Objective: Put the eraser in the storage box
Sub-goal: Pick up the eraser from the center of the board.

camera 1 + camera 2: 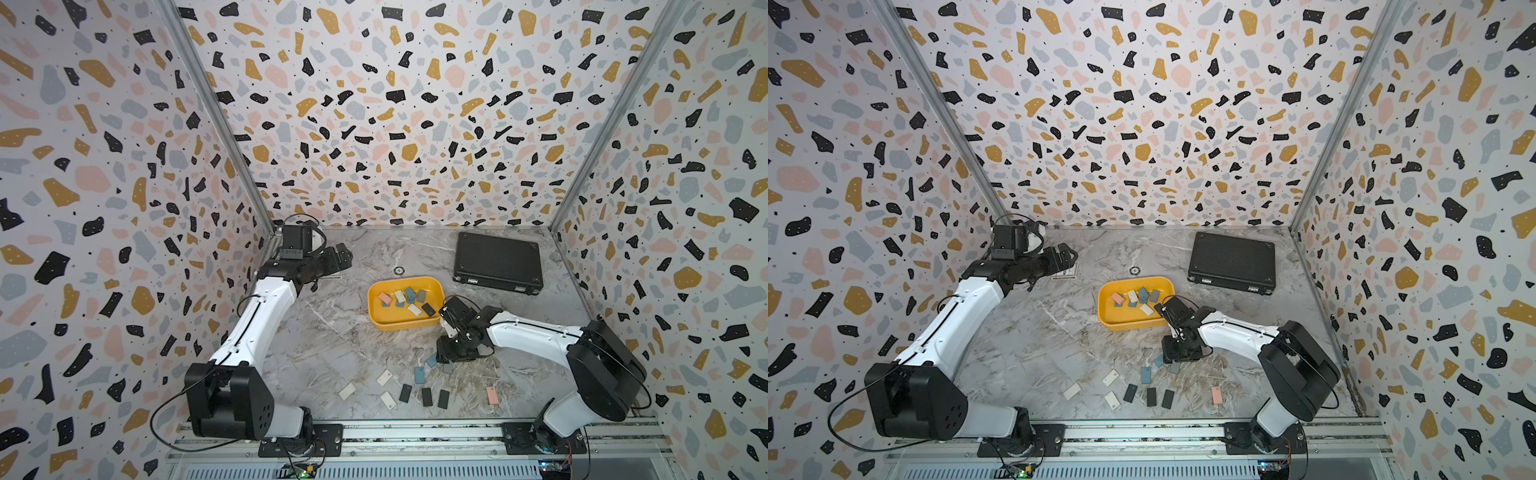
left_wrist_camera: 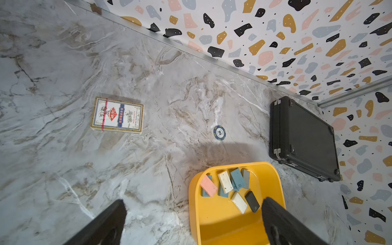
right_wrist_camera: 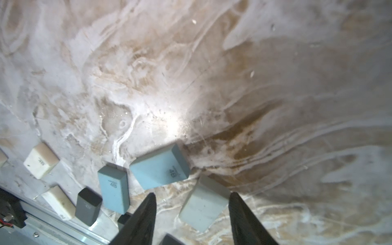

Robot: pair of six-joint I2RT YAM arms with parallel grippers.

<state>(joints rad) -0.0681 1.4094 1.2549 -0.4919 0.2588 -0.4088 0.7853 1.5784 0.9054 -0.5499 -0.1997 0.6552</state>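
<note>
One finger is near the edge of the pale grey eraser (image 1: 447, 368) (image 3: 203, 210), so my right gripper next centres on it, lowers and closes across its long sides.
The storage box (image 1: 399, 325), a shallow yellow tub, sits mid-table with several erasers inside; it also shows in the left wrist view (image 2: 214, 229). More erasers lie loose near the front edge: blue (image 1: 419, 374), white (image 1: 384, 377), dark (image 1: 427, 397) and pink (image 1: 492, 395). My right gripper (image 3: 192, 194) hangs low and open over them. A pale grey eraser (image 3: 203, 210) lies between its fingers, with a gap on one side, and two blue erasers (image 3: 159, 167) lie just beyond. My left gripper (image 2: 194, 206) is open and empty at the back left (image 1: 340, 254).
A closed black case (image 1: 498, 262) lies at the back right. A card pack (image 2: 117, 115) and a poker chip (image 2: 219, 132) lie behind the box. A metal rail (image 1: 415, 434) runs along the front edge, close to the loose erasers.
</note>
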